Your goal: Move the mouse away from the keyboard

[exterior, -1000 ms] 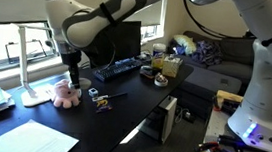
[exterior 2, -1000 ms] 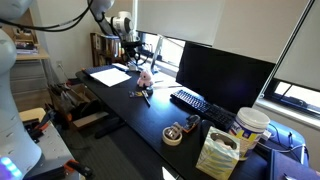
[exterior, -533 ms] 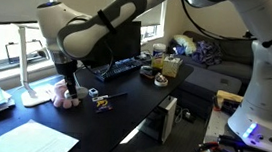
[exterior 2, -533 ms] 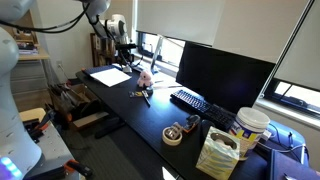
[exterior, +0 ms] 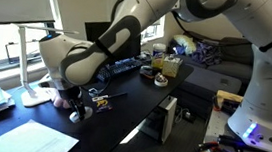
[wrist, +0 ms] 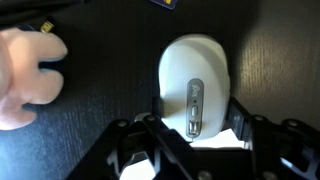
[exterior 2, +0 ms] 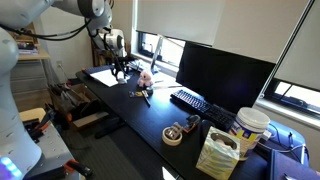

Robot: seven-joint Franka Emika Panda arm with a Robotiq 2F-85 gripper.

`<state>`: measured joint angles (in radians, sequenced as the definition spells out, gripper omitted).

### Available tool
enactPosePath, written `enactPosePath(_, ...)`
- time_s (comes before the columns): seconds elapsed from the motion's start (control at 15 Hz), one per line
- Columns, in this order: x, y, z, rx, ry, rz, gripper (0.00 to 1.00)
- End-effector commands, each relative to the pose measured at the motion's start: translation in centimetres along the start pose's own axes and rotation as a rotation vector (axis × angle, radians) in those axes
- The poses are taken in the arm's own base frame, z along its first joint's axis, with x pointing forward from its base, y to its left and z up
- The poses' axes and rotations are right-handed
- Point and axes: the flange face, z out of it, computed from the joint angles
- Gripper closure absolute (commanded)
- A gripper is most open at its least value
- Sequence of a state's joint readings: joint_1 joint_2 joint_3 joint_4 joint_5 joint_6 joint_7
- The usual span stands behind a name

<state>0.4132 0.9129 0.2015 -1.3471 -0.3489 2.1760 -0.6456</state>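
I will next lower my gripper, turning slightly, toward the bare black desk (exterior: 75,123) (wrist: 193,83) between the pink plush and white paper, as the keyboard lies well apart.
In the wrist view the white mouse (wrist: 197,85) lies lengthwise between my two dark fingers, which press on its sides over the black desk. My gripper (wrist: 197,108) is shut on it. In both exterior views the gripper (exterior: 76,107) (exterior 2: 120,71) hangs low over the desk next to the pink plush toy (exterior: 66,97) (exterior 2: 145,77), and the white mouse can be seen between its fingers. The long black keyboard (exterior: 118,70) (exterior 2: 193,102) lies farther along the desk in front of the monitor, well apart from the gripper.
The pink plush (wrist: 25,70) is close beside the mouse. Small loose items (exterior: 101,101) (exterior 2: 140,93) lie between plush and keyboard. White paper (exterior: 30,136) (exterior 2: 108,75), a black monitor (exterior 2: 225,70), a tape roll (exterior 2: 173,135) and a lamp base (exterior: 36,97) also stand on the desk.
The arm has swung away from the keyboard side and come down lower, past the pink plush toward the paper end of the desk.
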Motion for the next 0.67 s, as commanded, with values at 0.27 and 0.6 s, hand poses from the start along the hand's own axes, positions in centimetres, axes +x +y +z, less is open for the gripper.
enactPosePath(0.27, 1.9, 0.5, 4.4, -0.056, 0.003, -0.324, 0.61)
enactPosePath(0.6, 2.8, 0.3, 4.0, -0.092, 0.014, -0.359, 0.11)
